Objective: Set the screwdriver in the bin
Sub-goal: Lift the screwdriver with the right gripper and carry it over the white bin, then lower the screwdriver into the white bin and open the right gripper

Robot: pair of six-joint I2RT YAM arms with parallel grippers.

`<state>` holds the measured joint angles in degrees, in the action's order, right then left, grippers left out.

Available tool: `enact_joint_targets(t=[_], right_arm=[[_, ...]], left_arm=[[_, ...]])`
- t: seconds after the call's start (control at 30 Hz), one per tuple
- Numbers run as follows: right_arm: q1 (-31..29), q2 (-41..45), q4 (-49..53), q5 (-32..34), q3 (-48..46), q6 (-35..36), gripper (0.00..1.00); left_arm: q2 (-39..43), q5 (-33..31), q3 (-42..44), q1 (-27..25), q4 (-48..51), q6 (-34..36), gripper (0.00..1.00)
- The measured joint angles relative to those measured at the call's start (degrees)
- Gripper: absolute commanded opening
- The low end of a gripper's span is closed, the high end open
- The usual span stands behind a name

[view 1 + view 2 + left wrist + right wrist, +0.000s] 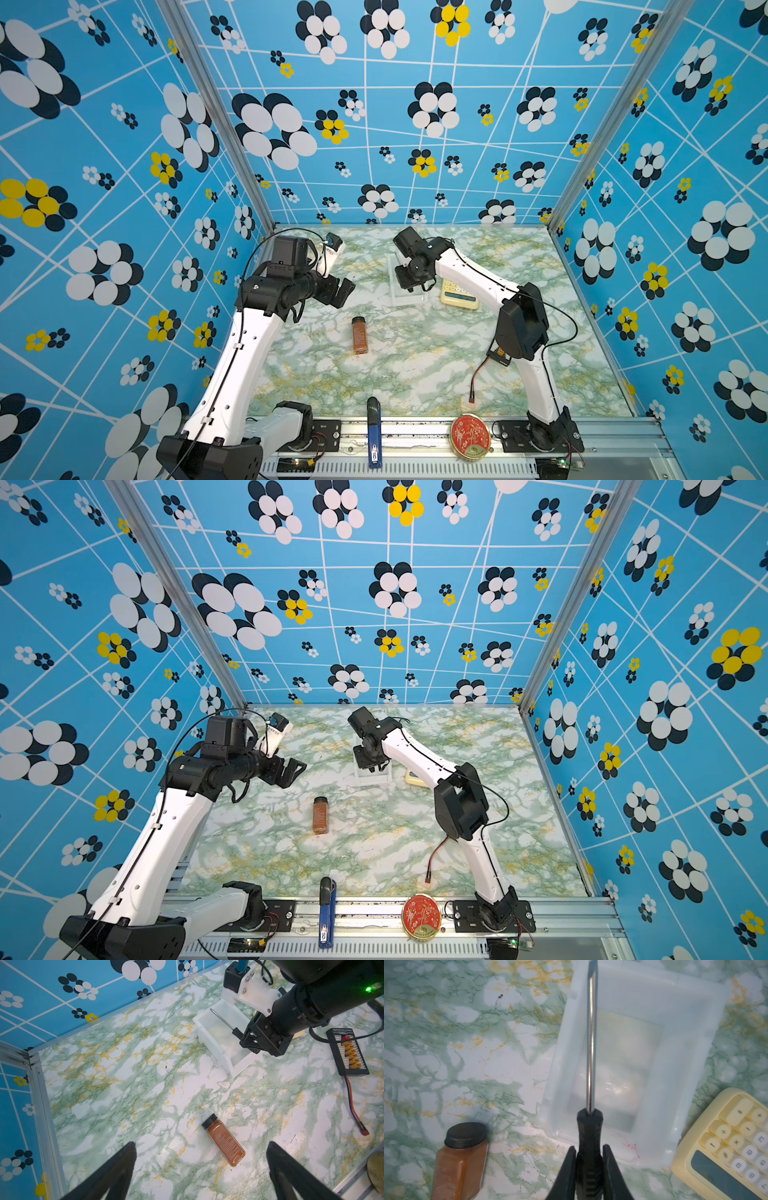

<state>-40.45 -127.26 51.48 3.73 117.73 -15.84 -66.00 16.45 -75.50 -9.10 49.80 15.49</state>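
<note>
I should next move my right gripper outward and down onto the bin's bottom to release the screwdriver handle there, because the handle's end still hangs over the bin's near side.
My right gripper (589,1150) is shut on the black handle of the screwdriver (591,1043). Its thin silver shaft points out over the bin (685,1022), a white translucent tray, along one long wall. In the left wrist view the screwdriver (223,1020) hangs above the bin (209,1032), level with its rim, held by the right gripper (249,1043). In both top views the right wrist (409,282) covers most of the bin (409,301). My left gripper (201,1145) is open and empty, raised over the table's left side (343,291).
A brown spice bottle (359,334) lies mid-table. A cream-yellow calculator (459,295) sits right beside the bin. A black connector board (351,1053) with a red cable lies under the right arm. A blue-and-black tool (374,432) and a red round tin (470,436) rest at the front rail.
</note>
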Motion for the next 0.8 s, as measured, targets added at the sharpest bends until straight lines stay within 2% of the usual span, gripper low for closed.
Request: enact_joint_targets(t=[0.33, 0.8], right_arm=[[0.4, -9.0, 3.4, 3.4, 8.4, 5.1, 0.11], [0.9, -13.1, 5.5, 7.3, 12.9, 8.4, 0.13]], left_arm=[[-1.1, 1.0, -0.4, 0.6, 0.0, -0.9, 0.99], [-1.8, 1.7, -0.5, 0.9, 0.0, -1.3, 0.99]])
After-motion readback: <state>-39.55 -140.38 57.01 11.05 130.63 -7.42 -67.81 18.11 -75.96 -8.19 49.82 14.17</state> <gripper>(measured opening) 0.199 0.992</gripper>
